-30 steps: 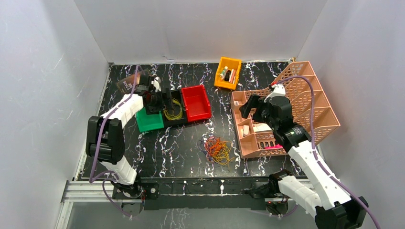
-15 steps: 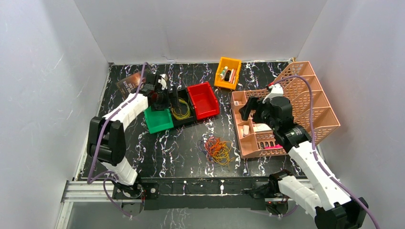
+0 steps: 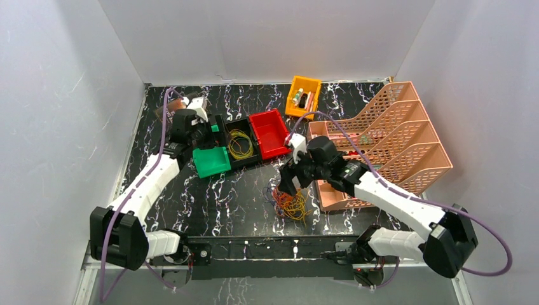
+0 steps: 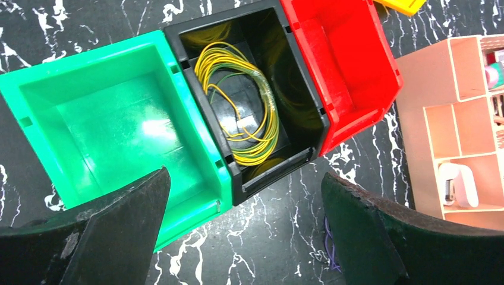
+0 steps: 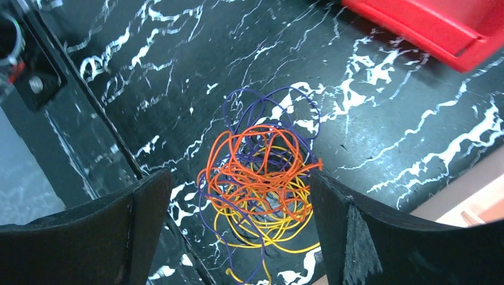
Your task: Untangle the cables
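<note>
My right gripper lowers onto the far orange loops next and closes, as the orange cable pieces lie uppermost on the purple and yellow ones.
The cables (image 3: pixel 291 202) are a fist-sized tangle of thin orange, yellow and purple wire loops lying on the black marbled table, left of the pink organizer. In the right wrist view the cables (image 5: pixel 261 190) lie between and below my right gripper's (image 5: pixel 238 237) open, empty fingers. From above, the right gripper (image 3: pixel 287 181) hovers just over the tangle's far edge. My left gripper (image 4: pixel 238 237) is open and empty above the table in front of the bins; from above the left gripper (image 3: pixel 206 135) sits at the green bin. A purple strand (image 4: pixel 328 252) shows beside its right finger.
A green bin (image 3: pixel 211 161), a black bin (image 3: pixel 224 147) holding a yellow-green wire coil (image 4: pixel 246 113) and a red bin (image 3: pixel 270 133) stand in a row. An orange bin (image 3: pixel 302 96) with small items is at the back. A pink tiered organizer (image 3: pixel 394 136) fills the right.
My right arm has swung left and down from over the pink organizer to over the tangle. My left arm has risen from the bins, which shifted slightly right.
</note>
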Controlling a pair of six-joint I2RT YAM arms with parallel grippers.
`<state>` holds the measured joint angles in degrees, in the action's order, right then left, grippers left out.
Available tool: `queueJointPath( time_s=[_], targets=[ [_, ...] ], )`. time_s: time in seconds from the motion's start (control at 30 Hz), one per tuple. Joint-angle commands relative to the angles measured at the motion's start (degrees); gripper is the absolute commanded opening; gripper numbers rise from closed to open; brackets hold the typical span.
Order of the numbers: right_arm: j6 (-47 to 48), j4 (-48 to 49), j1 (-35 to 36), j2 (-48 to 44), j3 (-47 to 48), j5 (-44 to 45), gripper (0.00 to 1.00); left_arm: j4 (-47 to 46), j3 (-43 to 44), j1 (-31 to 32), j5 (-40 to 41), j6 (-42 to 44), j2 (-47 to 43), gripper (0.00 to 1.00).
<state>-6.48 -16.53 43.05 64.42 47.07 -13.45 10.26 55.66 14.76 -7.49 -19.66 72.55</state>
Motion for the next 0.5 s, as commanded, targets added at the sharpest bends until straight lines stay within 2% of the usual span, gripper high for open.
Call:
queueJointPath(
  time_s=[0.0,0.13,0.23,0.47],
  targets=[
    [8.3,1.2,3.7,2.7,3.0,1.3,0.91,-2.4,-2.6,-0.5,2.1,0.5,-3.4,0.98],
    [10.3,0.7,4.9,6.0,4.0,2.0,0.81,-1.4,-2.1,-0.5,2.6,1.6,-4.0,0.98],
    [11.7,0.7,5.9,8.7,4.8,3.4,0.80,-1.4,-2.2,-0.6,2.8,1.7,-4.4,0.98],
    [13.2,1.5,6.9,12.6,6.0,3.3,0.66,-1.0,-2.2,-0.6,2.9,1.9,-4.7,0.98]
  ],
)
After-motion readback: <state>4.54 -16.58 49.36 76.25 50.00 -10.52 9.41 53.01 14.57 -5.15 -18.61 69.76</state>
